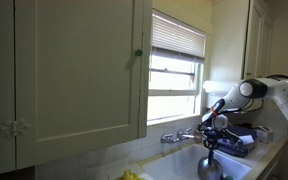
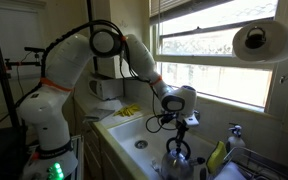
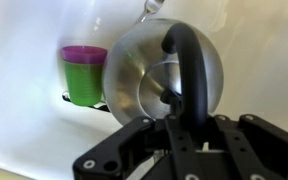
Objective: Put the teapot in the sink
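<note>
I need to lower my gripper a little next, set the teapot on the bottom of the sink beside the green cup and let go of the teapot's handle, because that spot is below it.
The teapot [image 3: 159, 70] is a shiny round metal kettle with a black arched handle. In the wrist view my gripper [image 3: 189, 125] is shut on that handle from above. In both exterior views the teapot [image 1: 210, 167] [image 2: 177, 158] hangs below my gripper [image 1: 210, 140] [image 2: 180, 126], down inside the white sink [image 2: 134, 128] [image 3: 24, 110]. Whether its base touches the sink floor cannot be told. The chrome tap [image 1: 179, 134] stands at the sink's back rim under the window.
A green cup with a purple rim [image 3: 83, 72] stands in the sink beside the teapot. A dish rack with blue items [image 1: 242, 140] is next to the sink. A yellow item [image 2: 130, 111] lies on the counter. A paper towel roll [image 2: 257, 42] hangs overhead.
</note>
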{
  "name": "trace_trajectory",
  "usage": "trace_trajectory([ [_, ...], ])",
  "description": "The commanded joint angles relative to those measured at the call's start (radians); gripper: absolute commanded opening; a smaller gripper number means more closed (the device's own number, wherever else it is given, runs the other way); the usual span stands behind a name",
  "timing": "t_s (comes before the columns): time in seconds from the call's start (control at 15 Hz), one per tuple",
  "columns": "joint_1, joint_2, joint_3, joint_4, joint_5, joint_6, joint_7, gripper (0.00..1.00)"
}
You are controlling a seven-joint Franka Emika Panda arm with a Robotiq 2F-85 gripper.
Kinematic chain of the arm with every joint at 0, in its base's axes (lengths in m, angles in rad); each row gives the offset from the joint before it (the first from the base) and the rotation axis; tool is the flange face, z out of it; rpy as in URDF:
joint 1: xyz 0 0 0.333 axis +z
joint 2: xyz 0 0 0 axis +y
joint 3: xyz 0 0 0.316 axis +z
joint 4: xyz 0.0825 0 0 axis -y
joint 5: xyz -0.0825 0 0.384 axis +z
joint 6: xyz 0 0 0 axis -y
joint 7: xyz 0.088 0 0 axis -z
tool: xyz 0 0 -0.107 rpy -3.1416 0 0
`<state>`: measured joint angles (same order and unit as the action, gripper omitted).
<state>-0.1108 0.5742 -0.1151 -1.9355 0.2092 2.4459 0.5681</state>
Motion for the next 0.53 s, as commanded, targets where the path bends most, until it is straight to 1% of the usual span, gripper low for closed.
trace_trajectory([
  [0.0,0.010,0.033,0.001,0.044,0.044,-0.004,-0.011,0.02],
  [0.33,0.024,0.069,-0.012,0.076,0.033,-0.018,0.002,0.02],
  [0.4,0.027,0.071,-0.017,0.077,0.028,-0.023,0.006,0.33],
  [0.47,0.029,0.073,-0.020,0.078,0.025,-0.027,0.007,0.36],
])
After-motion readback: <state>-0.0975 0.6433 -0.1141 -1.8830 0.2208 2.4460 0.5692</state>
